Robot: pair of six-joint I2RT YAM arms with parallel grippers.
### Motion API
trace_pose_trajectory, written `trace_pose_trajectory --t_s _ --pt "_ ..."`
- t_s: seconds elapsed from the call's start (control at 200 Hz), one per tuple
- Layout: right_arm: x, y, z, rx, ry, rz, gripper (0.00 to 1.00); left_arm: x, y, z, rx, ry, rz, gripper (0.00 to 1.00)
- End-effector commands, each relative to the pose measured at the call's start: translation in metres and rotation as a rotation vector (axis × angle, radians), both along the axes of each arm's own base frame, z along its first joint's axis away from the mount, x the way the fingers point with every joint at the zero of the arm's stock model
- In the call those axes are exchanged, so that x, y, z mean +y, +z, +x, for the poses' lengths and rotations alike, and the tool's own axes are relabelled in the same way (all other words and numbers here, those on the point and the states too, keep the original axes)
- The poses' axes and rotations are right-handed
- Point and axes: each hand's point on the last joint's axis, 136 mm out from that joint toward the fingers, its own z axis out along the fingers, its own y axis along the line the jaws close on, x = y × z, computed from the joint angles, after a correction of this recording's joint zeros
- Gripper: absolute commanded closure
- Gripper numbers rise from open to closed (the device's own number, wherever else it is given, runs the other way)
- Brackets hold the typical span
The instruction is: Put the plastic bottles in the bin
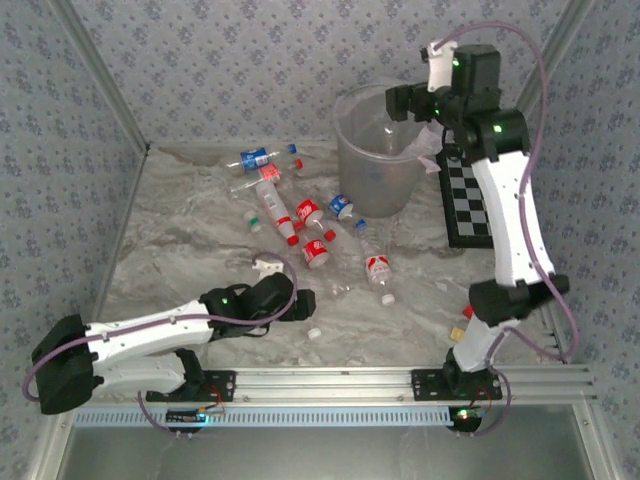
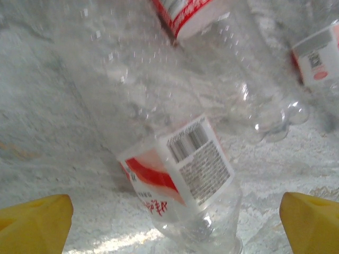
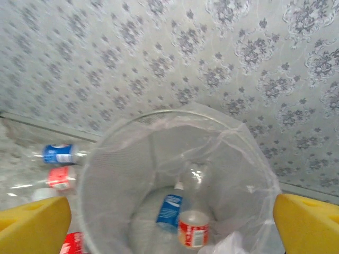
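My left gripper moves down toward the tabletop onto the neck-side end of the red and white label next. The clear bottle still lies below the gripper's open fingers.
The bin [image 1: 380, 150] stands at the back right, with its liner bag [image 3: 254, 174] over the rim. My right gripper [image 1: 405, 100] hovers above it, open and holding nothing [image 3: 172, 225]. Inside lie a blue-labelled bottle [image 3: 170, 210] and a red-labelled bottle [image 3: 193, 230]. Several plastic bottles [image 1: 300, 215] lie scattered on the marbled table in front of the bin. My left gripper [image 1: 306, 302] is low near the table's middle, open [image 2: 175, 222]. A clear bottle with a red and white label [image 2: 180, 174] lies below its yellow fingertips [image 2: 34, 225], untouched.
A black-and-white checkerboard [image 1: 465, 200] lies right of the bin. The white cap [image 1: 314, 333] of the bottle under my left gripper and small red and yellow blocks [image 1: 462, 322] sit near the front. A metal rail [image 1: 330, 382] runs along the near edge. Patterned walls close three sides.
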Motion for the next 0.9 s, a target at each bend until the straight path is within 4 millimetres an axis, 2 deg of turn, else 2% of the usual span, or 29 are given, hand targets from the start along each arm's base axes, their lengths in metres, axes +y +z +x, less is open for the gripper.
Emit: trace_pose_trajectory --t_s 0.0,0.24,0.34,0.44,0.5,0.665,0.79,0.895 --pt "0.021 -0.032 -0.011 0.109 0.090 0.127 0.00 -0.013 -0.012 -0.009 0.077 0.000 -0.050 0.00" --pt "0.034 -0.082 -0.059 0.235 0.194 0.229 0.00 -0.037 -0.030 -0.008 0.111 -0.074 -0.027 0.00" --pt "0.035 -0.097 -0.077 0.259 0.221 0.263 0.00 -0.038 -0.041 -0.008 0.144 -0.091 0.042 0.04" --pt "0.032 -0.103 -0.096 0.257 0.229 0.282 0.00 -0.040 -0.048 -0.009 0.179 -0.099 0.095 0.10" --pt "0.035 -0.096 -0.100 0.217 0.260 0.290 0.00 -0.042 -0.054 -0.009 0.196 -0.102 0.123 0.13" --pt "0.037 -0.088 -0.111 0.209 0.294 0.284 0.00 -0.046 -0.056 -0.005 0.202 -0.110 0.166 0.31" --pt "0.044 -0.094 -0.118 0.244 0.319 0.327 0.00 -0.051 -0.047 -0.004 0.203 -0.122 0.173 0.39" --pt "0.055 -0.103 -0.122 0.281 0.339 0.342 0.00 -0.046 -0.026 0.001 0.156 -0.120 0.188 0.46"
